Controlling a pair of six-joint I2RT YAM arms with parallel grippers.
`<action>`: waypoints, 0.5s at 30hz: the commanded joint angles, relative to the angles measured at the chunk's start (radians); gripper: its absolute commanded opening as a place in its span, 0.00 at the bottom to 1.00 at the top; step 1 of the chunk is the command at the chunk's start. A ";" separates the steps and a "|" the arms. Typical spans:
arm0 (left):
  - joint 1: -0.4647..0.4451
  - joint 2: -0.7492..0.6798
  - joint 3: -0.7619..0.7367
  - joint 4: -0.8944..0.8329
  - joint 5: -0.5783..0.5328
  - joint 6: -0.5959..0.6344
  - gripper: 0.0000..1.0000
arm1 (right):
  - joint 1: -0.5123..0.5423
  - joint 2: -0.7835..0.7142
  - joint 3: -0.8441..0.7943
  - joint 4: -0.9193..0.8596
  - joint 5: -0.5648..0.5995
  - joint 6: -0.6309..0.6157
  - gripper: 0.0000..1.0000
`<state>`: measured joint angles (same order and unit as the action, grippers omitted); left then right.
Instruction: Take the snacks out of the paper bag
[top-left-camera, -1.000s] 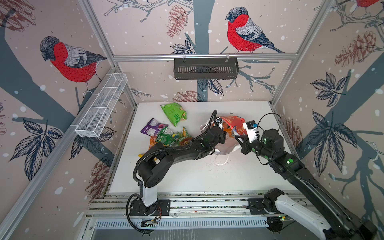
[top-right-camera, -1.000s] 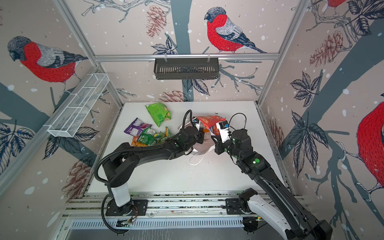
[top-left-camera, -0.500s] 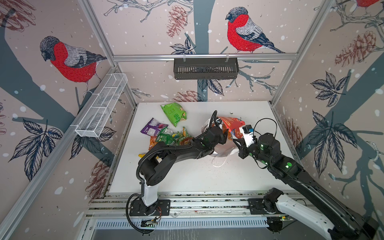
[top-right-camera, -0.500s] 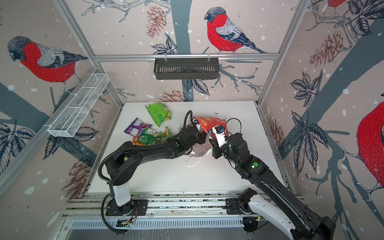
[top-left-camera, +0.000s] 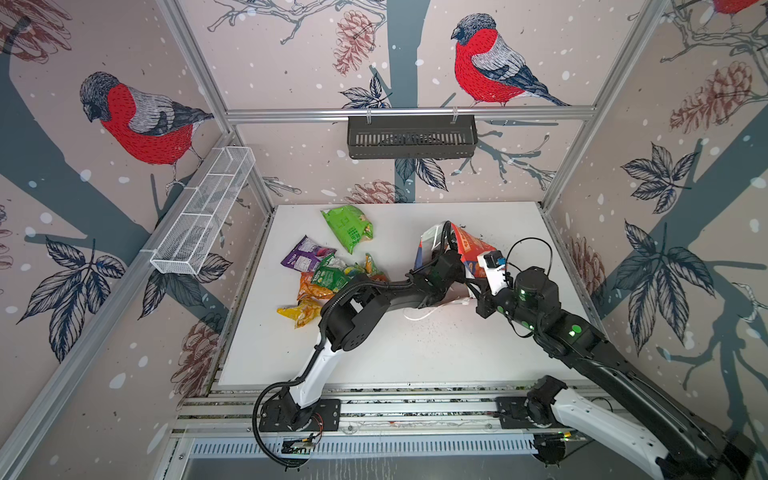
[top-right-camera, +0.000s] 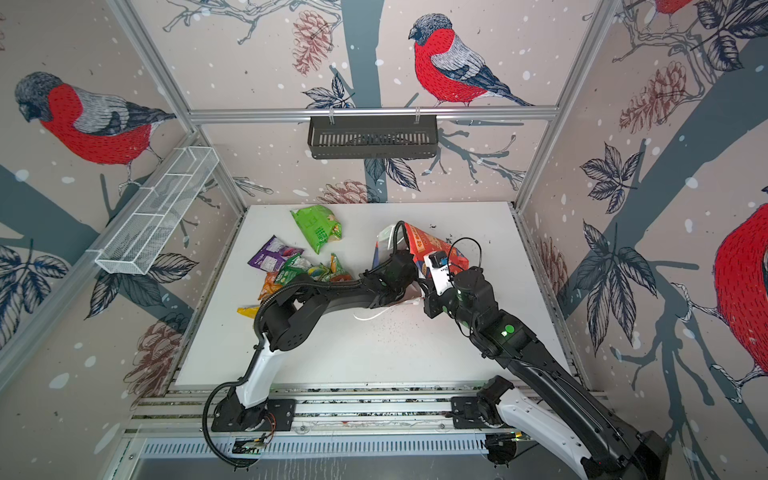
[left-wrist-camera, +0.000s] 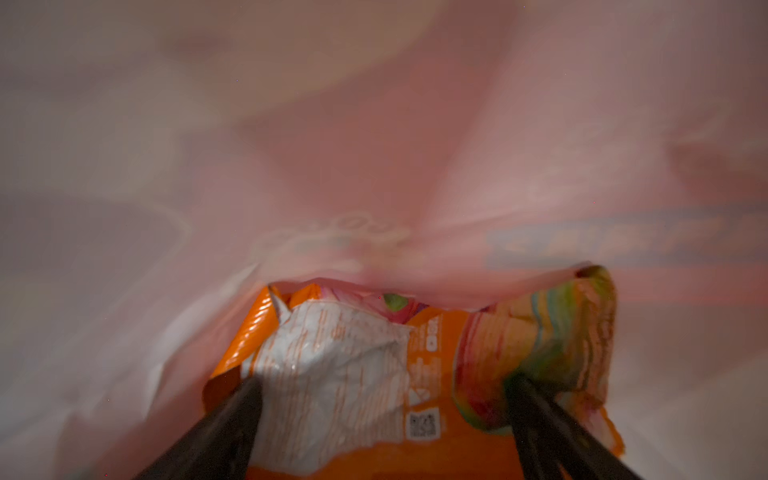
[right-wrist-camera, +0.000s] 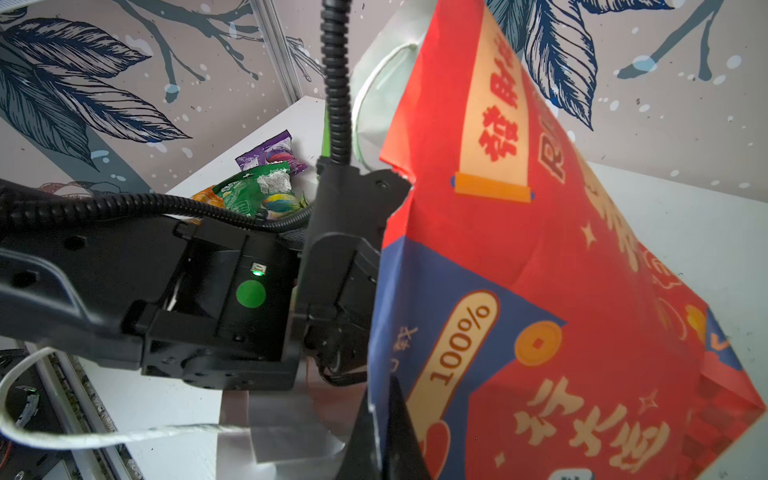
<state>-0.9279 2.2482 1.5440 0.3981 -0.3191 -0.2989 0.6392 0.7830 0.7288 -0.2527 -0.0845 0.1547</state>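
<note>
My left gripper will next move a little deeper into the bag and close on the crinkled edge of the orange snack packet, which is between the open fingers.
The red paper bag (top-left-camera: 467, 245) (top-right-camera: 428, 245) lies tipped on the white table, mouth toward the front. My left gripper (left-wrist-camera: 384, 415) reaches inside it and stands open. Its two dark fingers (left-wrist-camera: 224, 432) straddle an orange snack packet (left-wrist-camera: 353, 374) with a white back panel. A multicoloured packet (left-wrist-camera: 552, 332) lies next to that one. In both top views the bag hides this gripper. My right gripper (right-wrist-camera: 380, 436) (top-left-camera: 478, 297) is shut on the bag's (right-wrist-camera: 582, 291) blue rim. Several snacks lie outside at the left, among them a green packet (top-left-camera: 349, 226) and a purple packet (top-left-camera: 307, 257).
A loose white cord handle (top-left-camera: 419, 316) trails on the table (top-left-camera: 415, 357) in front of the bag, with dark crumbs (top-left-camera: 440, 328) around it. A white wire basket (top-left-camera: 203, 216) hangs on the left wall. A black basket (top-left-camera: 411, 137) hangs on the back wall.
My left gripper's jaws have gone from shut to open inside the bag. The right gripper has shifted slightly left and forward, still gripping the bag's rim.
</note>
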 joint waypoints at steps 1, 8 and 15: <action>-0.002 0.047 0.064 -0.089 -0.060 0.021 0.90 | 0.003 -0.011 0.006 0.076 -0.064 -0.004 0.00; -0.002 0.036 0.032 -0.081 -0.100 0.016 0.44 | -0.006 -0.012 0.003 0.077 -0.055 -0.005 0.00; -0.002 0.024 0.028 -0.085 -0.111 0.023 0.06 | -0.022 -0.031 0.003 0.079 -0.055 0.003 0.00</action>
<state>-0.9325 2.2791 1.5806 0.3698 -0.3958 -0.2886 0.6193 0.7631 0.7288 -0.2531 -0.0837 0.1543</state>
